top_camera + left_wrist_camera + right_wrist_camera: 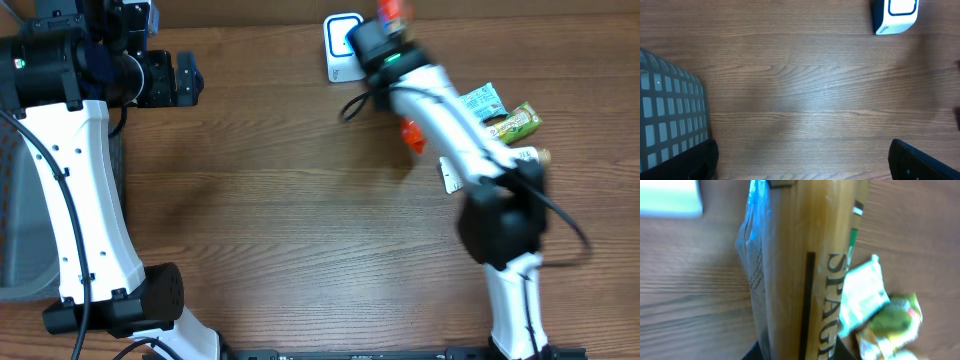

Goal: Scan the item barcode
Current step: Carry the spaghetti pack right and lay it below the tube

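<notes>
I will bring my right gripper back, to the right in the overhead view, and down to release the packet on the bare tabletop (562, 184) beside the white item.
My right gripper (378, 42) is shut on a long spaghetti packet (800, 270); it is clear plastic with tan pasta and black lettering, and it fills the right wrist view. From overhead only the packet's red ends (412, 135) show past the arm. The held packet hovers beside the white, blue-trimmed barcode scanner (340, 45) at the table's far edge. In the right wrist view the scanner (670, 197) is a blur at top left. My left gripper (186, 80) is open with nothing in it at the far left, well away from the scanner (895, 15).
A grey mesh basket (20, 220) stands at the left edge and also shows in the left wrist view (670, 120). Several snack packets lie at the right: a white-green one (482, 102), a green one (515, 123) and a white item (450, 178).
</notes>
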